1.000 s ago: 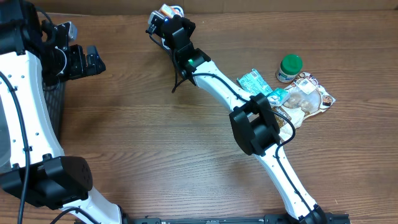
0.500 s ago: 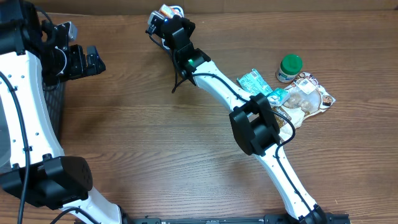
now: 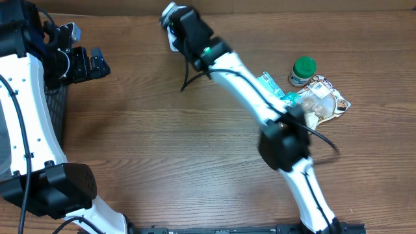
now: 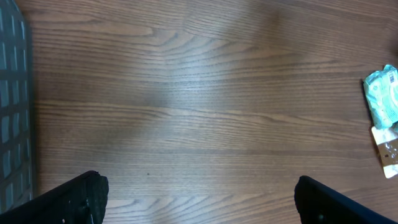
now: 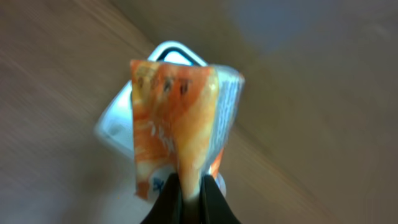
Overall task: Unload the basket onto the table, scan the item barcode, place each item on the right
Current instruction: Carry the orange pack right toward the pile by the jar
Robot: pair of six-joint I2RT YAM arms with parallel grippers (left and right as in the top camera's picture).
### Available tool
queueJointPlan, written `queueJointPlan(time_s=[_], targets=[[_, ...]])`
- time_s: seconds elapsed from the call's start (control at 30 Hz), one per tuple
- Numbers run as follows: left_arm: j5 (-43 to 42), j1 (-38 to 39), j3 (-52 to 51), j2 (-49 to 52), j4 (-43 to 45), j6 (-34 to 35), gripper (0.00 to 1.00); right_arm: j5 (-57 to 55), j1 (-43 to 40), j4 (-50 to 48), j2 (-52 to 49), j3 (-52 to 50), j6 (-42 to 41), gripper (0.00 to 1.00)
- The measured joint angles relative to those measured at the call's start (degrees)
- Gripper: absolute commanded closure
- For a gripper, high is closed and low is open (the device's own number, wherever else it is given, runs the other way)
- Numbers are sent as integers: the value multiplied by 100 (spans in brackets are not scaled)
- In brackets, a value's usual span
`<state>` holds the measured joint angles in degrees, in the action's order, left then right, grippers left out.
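I will swing my right gripper back and to the right in the overhead view, over the printed snack bag, to let go of the packet where the other items lie.
My right gripper is shut on the lower edge of an orange and white packet, which stands upright above the fingers. Right behind the packet lies a white rounded scanner, blurred. From overhead, this gripper is at the table's far edge, and the packet is mostly hidden under the wrist. At the far left, my left gripper is open and holds nothing. Its fingers show wide apart over bare wood in the left wrist view.
A green-capped jar, a teal packet and a printed snack bag lie at the right. The teal packet also shows at the left wrist view's right edge. A dark mesh basket stands at the left.
The right arm has swung: its elbow moved right and toward the front, and the wrist turned at the far edge with the packet still gripped. The left arm has not moved.
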<state>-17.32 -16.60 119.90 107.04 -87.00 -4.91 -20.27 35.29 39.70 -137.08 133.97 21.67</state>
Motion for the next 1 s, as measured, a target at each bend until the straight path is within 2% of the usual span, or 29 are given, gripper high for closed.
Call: queueJointPlan(time_s=[0.1,0.3,0.5,0.63,0.77,1.0], targets=[[0,0,0,0,-4,0,0,223,-7,1419,1182,0,-1270,96],[2,0,0,0,-2,0,1,540,-402,3676,2935,162,-3056,96],[0,0,0,0,-2,0,0,763,-1211,5302,3034,164,-4227,96],[0,0,0,0,-2,0,0,1097,-1681,5707,2809,-122,-4597,96],[0,0,0,0,-2,0,1,1357,-2124,5713,2789,-616,-4804,96],[2,0,0,0,0,0,0,1502,-2603,5014,2791,-2109,-5097,96]])
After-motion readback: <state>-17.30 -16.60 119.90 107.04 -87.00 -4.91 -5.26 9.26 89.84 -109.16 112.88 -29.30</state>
